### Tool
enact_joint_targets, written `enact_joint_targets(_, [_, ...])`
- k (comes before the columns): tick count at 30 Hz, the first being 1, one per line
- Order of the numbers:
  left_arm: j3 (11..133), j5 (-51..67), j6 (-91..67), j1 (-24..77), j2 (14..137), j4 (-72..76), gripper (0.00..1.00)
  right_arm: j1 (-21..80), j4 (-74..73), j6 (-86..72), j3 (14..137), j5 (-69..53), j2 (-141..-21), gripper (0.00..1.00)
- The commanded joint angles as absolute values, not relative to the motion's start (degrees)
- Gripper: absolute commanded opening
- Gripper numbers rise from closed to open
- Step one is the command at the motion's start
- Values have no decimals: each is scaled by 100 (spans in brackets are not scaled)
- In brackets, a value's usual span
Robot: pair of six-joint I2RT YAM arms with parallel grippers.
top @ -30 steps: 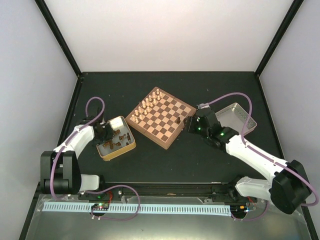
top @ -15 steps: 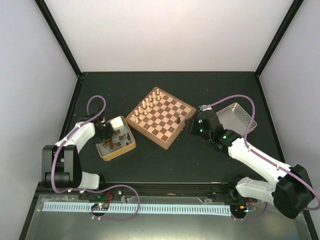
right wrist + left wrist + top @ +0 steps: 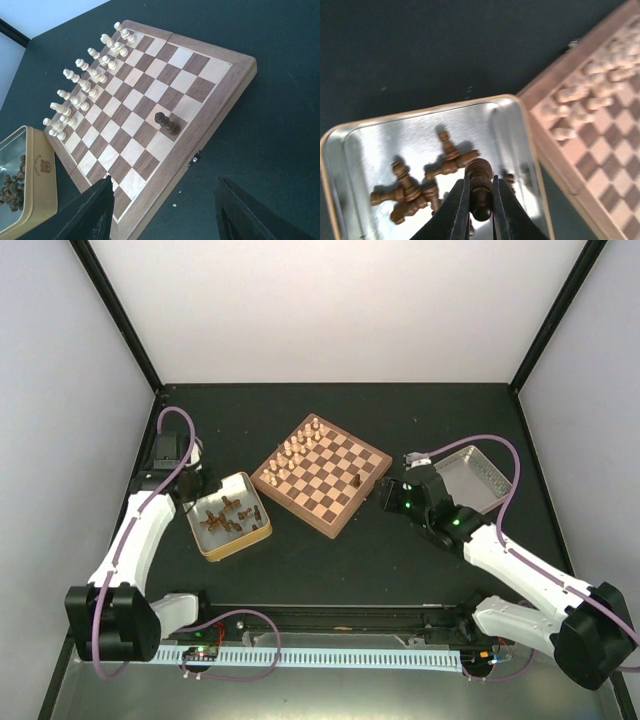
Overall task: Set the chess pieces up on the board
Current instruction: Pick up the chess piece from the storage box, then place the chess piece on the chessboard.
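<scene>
My left gripper is to swing across and down next and let go on the board's dark edge square near the standing dark brown piece, because this square is to its right in the top view.
The board lies mid-table, also in the right wrist view and at the right of the left wrist view. One dark brown piece stands upright near the board's right edge. My left gripper is raised above the tin's far left corner. It is shut on a dark brown piece, which sits between its fingers. Several dark brown pieces lie loose in the tin. My right gripper is open and empty, just off the board's right rim.
Two rows of pale cream pieces stand along the board's far left side. A shallow metal tray lies behind my right arm. The tin's wall shows left of the board, and its rim shows below my left gripper.
My left gripper has risen out of the tin and drawn back to the far left with a dark piece in it. My right gripper has backed off the board's edge.
</scene>
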State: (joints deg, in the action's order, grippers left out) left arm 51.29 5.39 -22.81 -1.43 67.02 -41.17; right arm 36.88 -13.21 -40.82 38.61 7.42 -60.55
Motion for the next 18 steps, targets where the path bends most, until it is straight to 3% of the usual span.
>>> enact_joint_targets(1, [5500, 1715, -1821, -99, 6506, -4269, 5, 3667, -1152, -4137, 3734, 964, -5902, 55])
enact_joint_targets(7, [5772, 2582, -1898, 802, 6594, -3977, 6, 3669, -1212, -4289, 3685, 1123, -5821, 55])
enact_joint_targets(18, [6608, 1304, -1629, 3079, 7899, -3677, 6, 3666, -1157, -4388, 3563, 1273, -5756, 56])
